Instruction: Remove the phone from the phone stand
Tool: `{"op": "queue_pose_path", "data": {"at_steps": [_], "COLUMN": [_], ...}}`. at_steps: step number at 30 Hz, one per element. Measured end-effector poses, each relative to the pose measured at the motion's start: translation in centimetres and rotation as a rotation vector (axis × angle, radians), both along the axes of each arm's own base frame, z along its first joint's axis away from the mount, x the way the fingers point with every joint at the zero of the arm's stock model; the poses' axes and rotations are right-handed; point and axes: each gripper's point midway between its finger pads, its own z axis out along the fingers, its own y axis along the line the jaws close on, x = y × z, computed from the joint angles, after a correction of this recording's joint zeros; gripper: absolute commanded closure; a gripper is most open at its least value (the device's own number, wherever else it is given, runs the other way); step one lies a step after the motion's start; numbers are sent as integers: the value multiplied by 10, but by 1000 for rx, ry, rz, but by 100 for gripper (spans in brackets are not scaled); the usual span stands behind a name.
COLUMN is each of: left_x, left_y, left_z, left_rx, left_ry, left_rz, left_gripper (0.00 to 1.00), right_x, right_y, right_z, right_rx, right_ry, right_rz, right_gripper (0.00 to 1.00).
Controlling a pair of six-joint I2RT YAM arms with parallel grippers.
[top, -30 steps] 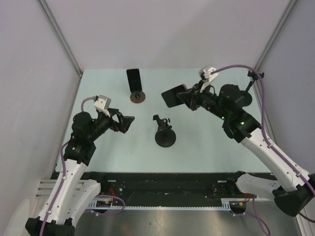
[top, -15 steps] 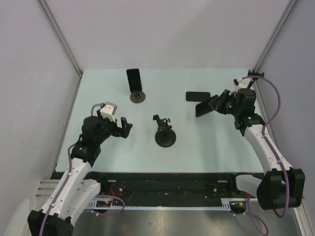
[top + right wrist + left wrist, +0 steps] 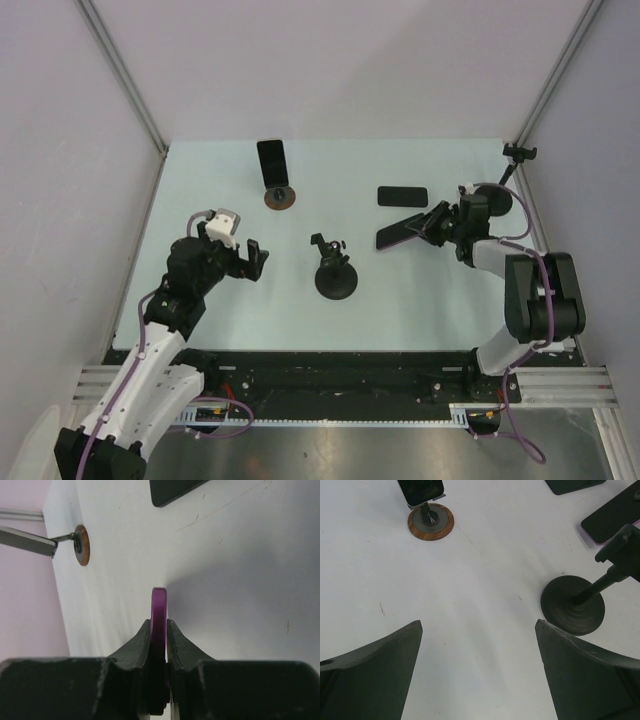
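Observation:
The purple-cased phone [image 3: 400,232] still hangs tilted above the bare tabletop beside the flat black phone, so my right gripper should lower it toward there and let it go.
My right gripper [image 3: 428,226] is shut on a purple-cased phone [image 3: 400,232] and holds it tilted, low over the table's right side. In the right wrist view the fingers [image 3: 145,632] pinch the phone's purple edge [image 3: 159,607]. The black phone stand [image 3: 335,276] stands empty at the table's middle. It also shows in the left wrist view [image 3: 573,605]. My left gripper [image 3: 255,260] is open and empty, left of that stand; its fingers [image 3: 380,670] frame bare table.
A second phone [image 3: 271,160] sits on a stand with a round wooden base [image 3: 279,197] at the back left. A third black phone [image 3: 402,195] lies flat at the back right, just behind the held phone. Walls enclose the table.
My right arm has drawn back to the right and come down low with the purple phone. My left arm has pulled back slightly and stays open.

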Motion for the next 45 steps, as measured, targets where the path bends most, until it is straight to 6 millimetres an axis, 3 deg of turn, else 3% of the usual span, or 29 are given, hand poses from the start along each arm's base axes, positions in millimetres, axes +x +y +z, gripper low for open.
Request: {"op": "queue_pose_path", "data": {"at_steps": [3, 11, 18, 24, 31, 40, 45], "left_x": [0, -1, -1, -1, -1, -1, -1], "left_y": [0, 0, 0, -1, -1, -2, -2], "left_z": [1, 0, -1, -1, -1, -1, -3], "left_rx": [4, 13, 15, 15, 15, 15, 17], "left_ry": [-8, -12, -12, -14, -13, -12, -5], "left_rz": [1, 4, 3, -1, -2, -2, -4], "left_gripper": [0, 0, 0, 0, 0, 0, 0], "right_x": [12, 31, 40, 41, 44, 21, 1], "right_y": [-1, -1, -20, -37, -43, -68, -65], "right_z": [-14, -31, -50, -59, -43, -44, -47], "right_rx": [59, 182, 212, 210, 174, -27, -94], "right_ry": [18, 18, 41, 57, 7, 101, 150], "right_rz": [-23, -53, -111, -147, -125, -220, -226], "right_gripper": [100, 80, 66, 39, 2, 0, 4]}}
